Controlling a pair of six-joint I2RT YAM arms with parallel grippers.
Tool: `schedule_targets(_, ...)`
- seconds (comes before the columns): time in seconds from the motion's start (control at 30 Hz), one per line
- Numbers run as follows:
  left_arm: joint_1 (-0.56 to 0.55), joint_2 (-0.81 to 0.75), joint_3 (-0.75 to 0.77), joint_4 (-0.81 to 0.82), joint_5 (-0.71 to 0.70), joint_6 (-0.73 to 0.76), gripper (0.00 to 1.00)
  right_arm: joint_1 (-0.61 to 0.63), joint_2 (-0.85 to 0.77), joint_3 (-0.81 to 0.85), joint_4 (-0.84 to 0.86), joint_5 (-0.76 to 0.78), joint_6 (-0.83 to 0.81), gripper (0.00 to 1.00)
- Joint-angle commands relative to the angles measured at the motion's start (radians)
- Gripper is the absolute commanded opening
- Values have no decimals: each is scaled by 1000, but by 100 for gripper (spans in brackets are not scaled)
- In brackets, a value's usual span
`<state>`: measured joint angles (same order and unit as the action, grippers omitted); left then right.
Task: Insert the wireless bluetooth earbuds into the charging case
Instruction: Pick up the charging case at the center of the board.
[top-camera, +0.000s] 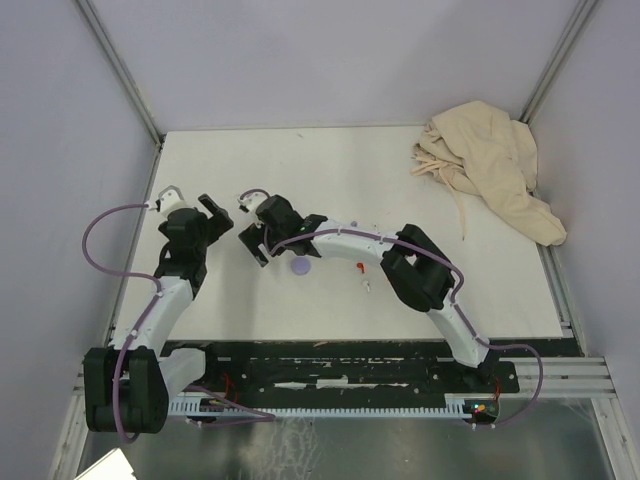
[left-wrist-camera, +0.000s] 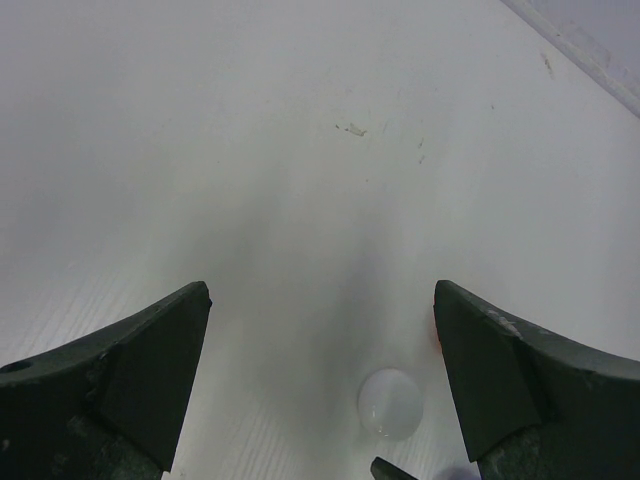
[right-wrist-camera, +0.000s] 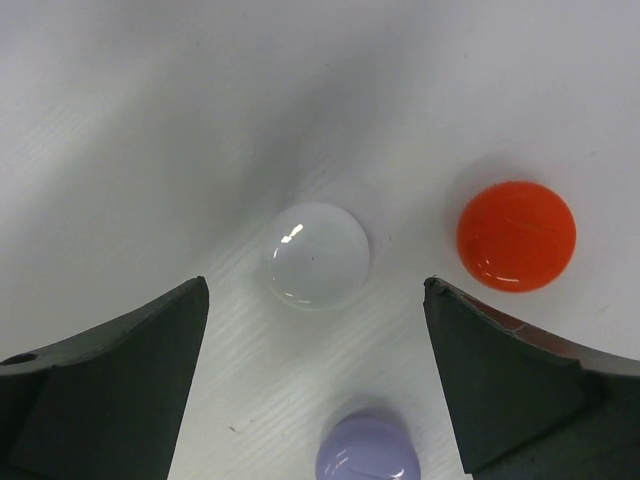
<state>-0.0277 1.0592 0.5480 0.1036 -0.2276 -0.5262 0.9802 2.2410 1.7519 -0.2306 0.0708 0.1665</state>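
The right gripper comes down next until the open fingers are on either side of the round sides of the white case (right-wrist-camera: 317, 256). Then it closes, since the case lies below, lined up between them.
Three round glossy cases lie on the white table in the right wrist view: a white one (right-wrist-camera: 316, 255), a red-orange one (right-wrist-camera: 516, 235) and a lavender one (right-wrist-camera: 367, 452). My right gripper (right-wrist-camera: 315, 290) is open and empty, hovering over them with the white case between its fingers. My left gripper (left-wrist-camera: 322, 300) is open and empty, with the white case (left-wrist-camera: 390, 403) low between its fingers. In the top view the lavender case (top-camera: 301, 267) lies beside my right gripper (top-camera: 254, 243), and my left gripper (top-camera: 220, 217) is close by. A tiny red earbud (top-camera: 358, 267) and a white earbud (top-camera: 367, 286) lie under the right arm.
A crumpled beige cloth (top-camera: 490, 165) lies at the table's far right corner. Pale walls with metal posts enclose the table (top-camera: 300, 170) on three sides. A black mounting strip (top-camera: 340, 370) runs along the near edge.
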Motion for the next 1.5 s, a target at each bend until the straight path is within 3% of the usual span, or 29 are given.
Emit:
schedule_targets(0.0,14,-4,18,25,-4,-28,99,5,45,97,-12,-7,3,96)
schedule_targets(1.07,20,7,17,27,2,-23,100,7,155,198,-104,20,102,75)
schedule_targets(1.33,21,6,17,27,4,-23,100,13,167,210,-120,16,96,63)
schedule_targets(1.47,22,8,15,28,6,-23,100,14,169,213,-133,17,93,50)
